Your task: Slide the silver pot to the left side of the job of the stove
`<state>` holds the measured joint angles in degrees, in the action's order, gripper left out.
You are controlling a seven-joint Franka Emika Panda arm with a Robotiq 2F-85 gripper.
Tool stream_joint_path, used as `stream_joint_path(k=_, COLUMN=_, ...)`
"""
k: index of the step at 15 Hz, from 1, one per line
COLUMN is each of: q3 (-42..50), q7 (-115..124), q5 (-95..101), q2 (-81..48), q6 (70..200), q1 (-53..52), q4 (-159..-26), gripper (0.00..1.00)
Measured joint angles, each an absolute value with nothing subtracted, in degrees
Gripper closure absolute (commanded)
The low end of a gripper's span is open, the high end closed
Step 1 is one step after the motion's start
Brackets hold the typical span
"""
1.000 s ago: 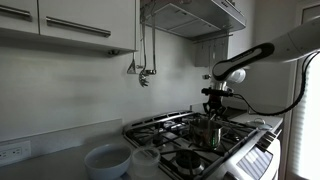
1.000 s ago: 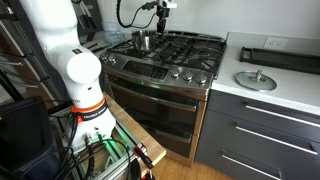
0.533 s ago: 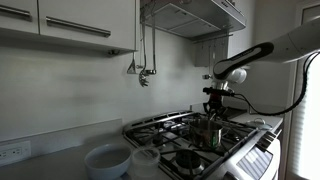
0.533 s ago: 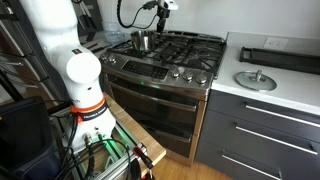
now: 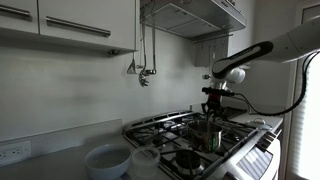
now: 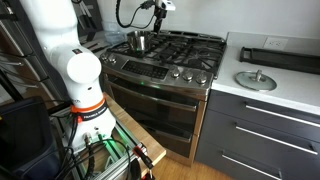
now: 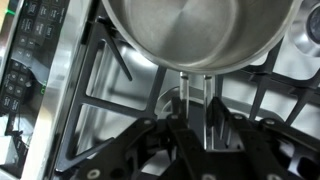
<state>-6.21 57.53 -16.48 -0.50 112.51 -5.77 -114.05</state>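
Observation:
The gripper slides the pot (image 5: pixel 210 132) over the grates toward the stove's end by the bowls next, then opens there.
The silver pot (image 7: pixel 190 30) fills the top of the wrist view, and its thin handle runs down between my fingers. My gripper (image 7: pixel 197 98) is shut on that handle, just above the black grates of the stove (image 7: pixel 105 95). In both exterior views the pot (image 5: pixel 210 132) (image 6: pixel 138 41) sits on the grates of the steel stove (image 5: pixel 160 128) (image 6: pixel 165 62). My gripper (image 5: pixel 213 110) reaches down to it from above. In an exterior view the pot sits near the stove's left end.
Two pale round bowls (image 5: pixel 106 160) (image 5: pixel 146 160) stand on the counter beside the stove. Cooking utensils hang behind. A round lid (image 6: pixel 255 80) and a dark tray (image 6: pixel 280 55) lie on the white counter. Stove knobs (image 7: pixel 20 60) line the front edge.
The pot, with my gripper on its handle, has slid a little to the left along the grates in an exterior view.

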Motion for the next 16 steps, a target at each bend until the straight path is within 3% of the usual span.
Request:
stream_joint_path(k=12, q3=-8.15, q7=57.53, q5=-17.06, q2=-3.23, q6=110.72, q1=-7.85, q4=-110.76, gripper=0.92)
stream_joint_path(k=13, q3=-8.20, q7=57.53, q5=-17.06, q2=-3.50, q6=110.46, q1=-7.93, q4=-110.40, gripper=0.81)
stream_joint_path(k=14, q3=-8.21, q7=57.53, q5=-17.06, q2=-3.76, q6=110.15, q1=-8.03, q4=-110.02, gripper=0.42)
stream_joint_path(k=16, q3=-8.21, q7=57.53, q5=-17.06, q2=-4.27, q6=109.52, q1=-8.11, q4=-109.35, gripper=0.36)
